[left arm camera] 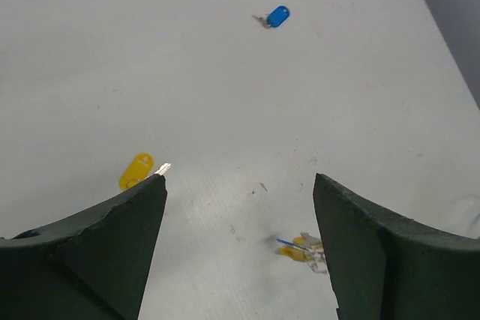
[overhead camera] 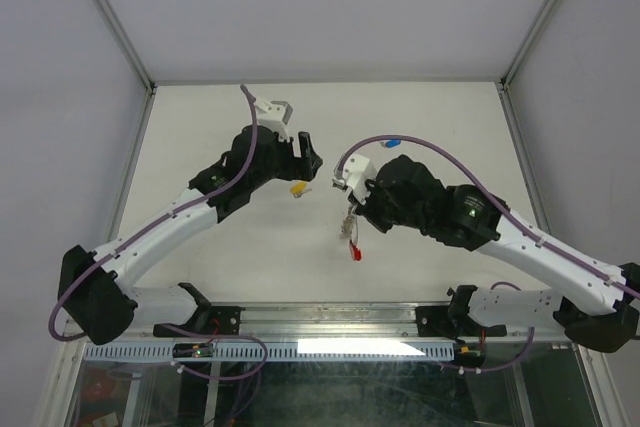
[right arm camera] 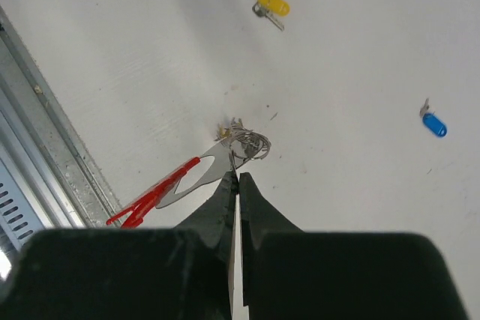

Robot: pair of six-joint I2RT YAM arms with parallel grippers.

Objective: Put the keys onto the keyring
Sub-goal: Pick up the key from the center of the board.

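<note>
The robot's left gripper has to go down and to the left in the wrist view next, onto where the yellow cap meets its key (overhead camera: 298, 192) (left arm camera: 133, 183), because that spot is off-center below it.
The keyring (right arm camera: 251, 144) is a grey bunch of rings on a flat metal tab with a red strip (right arm camera: 150, 200). My right gripper (right arm camera: 238, 176) is shut, its tips pinching a thin ring of it. In the top view the keyring (overhead camera: 352, 235) hangs just below my right gripper (overhead camera: 350, 209). A yellow-capped key (left arm camera: 136, 170) lies by the left fingertip of my open, empty left gripper (left arm camera: 240, 181), and shows in the top view (overhead camera: 298, 188) under my left gripper (overhead camera: 305, 162). A blue-capped key (left arm camera: 278, 16) lies farther back.
A small bunch of yellow and metal bits (left arm camera: 304, 249) lies partly hidden behind my left gripper's right finger. The blue key (overhead camera: 392, 143) sits behind the right arm. A metal rail (right arm camera: 45, 133) runs along the table's near edge. Frame posts stand at the back corners.
</note>
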